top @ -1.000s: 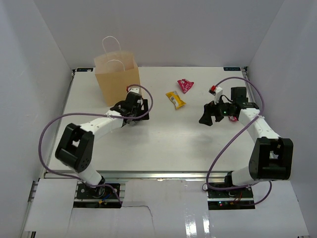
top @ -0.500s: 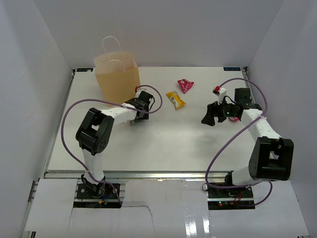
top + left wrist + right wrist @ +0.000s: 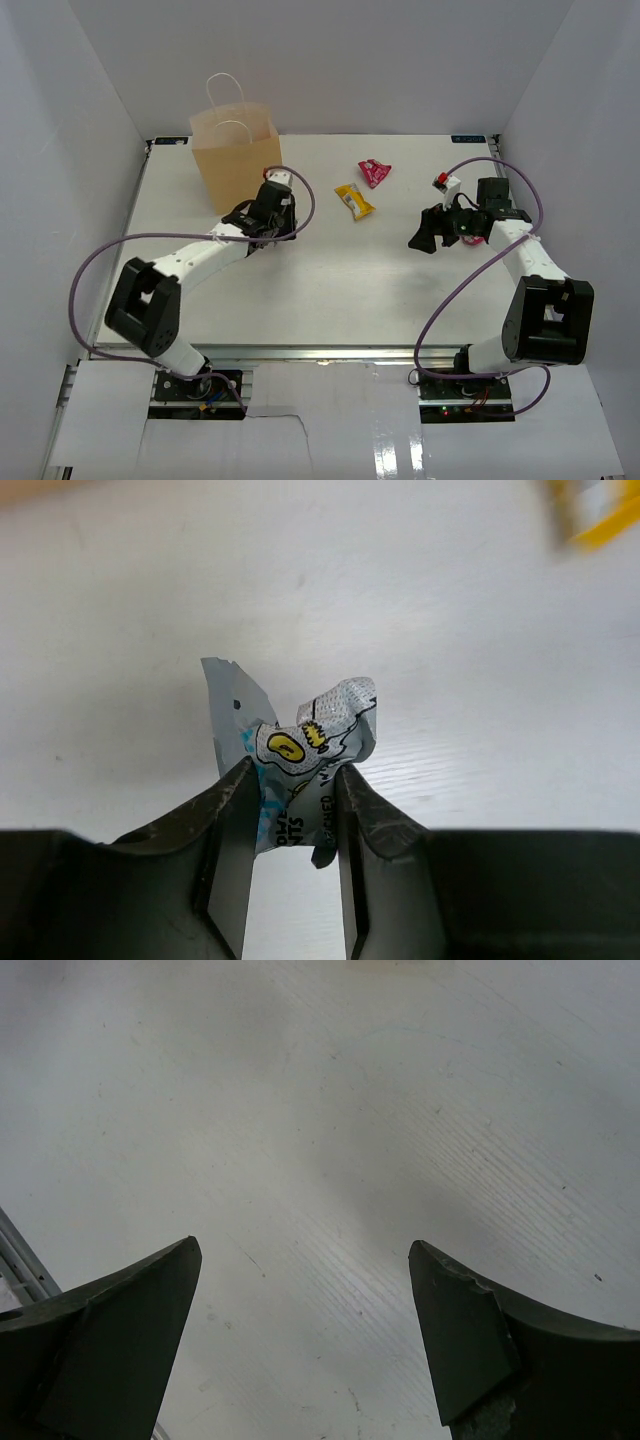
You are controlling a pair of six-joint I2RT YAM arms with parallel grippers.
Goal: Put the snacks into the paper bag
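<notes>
The paper bag's opening (image 3: 238, 128) is higher than my left gripper and farther outward. I need to lift my left gripper clear of the paper bag's tan side and move it outward over that opening to release.
My left gripper (image 3: 295, 772) is shut on a crumpled silver-blue snack packet (image 3: 312, 728), pinched between both fingers a hand's breadth above the tabletop. From above, that gripper (image 3: 265, 228) sits just right of the foot of the tan paper bag (image 3: 236, 160), which stands upright at the back left with its white handles up. A yellow packet (image 3: 354, 200) and a magenta packet (image 3: 375, 173) lie on the table right of the bag. My right gripper (image 3: 425, 232) hangs open over bare table, nothing between its fingers (image 3: 460, 1320).
White walls close in the table (image 3: 330, 290) on the left, back and right. The yellow packet (image 3: 600, 510) shows blurred at the top right of the left wrist view. Purple cables loop beside both arms.
My left gripper's jaws have closed from wide open onto the silver-blue packet, and the left arm's elbow has swung about. The right arm has stayed nearly still.
</notes>
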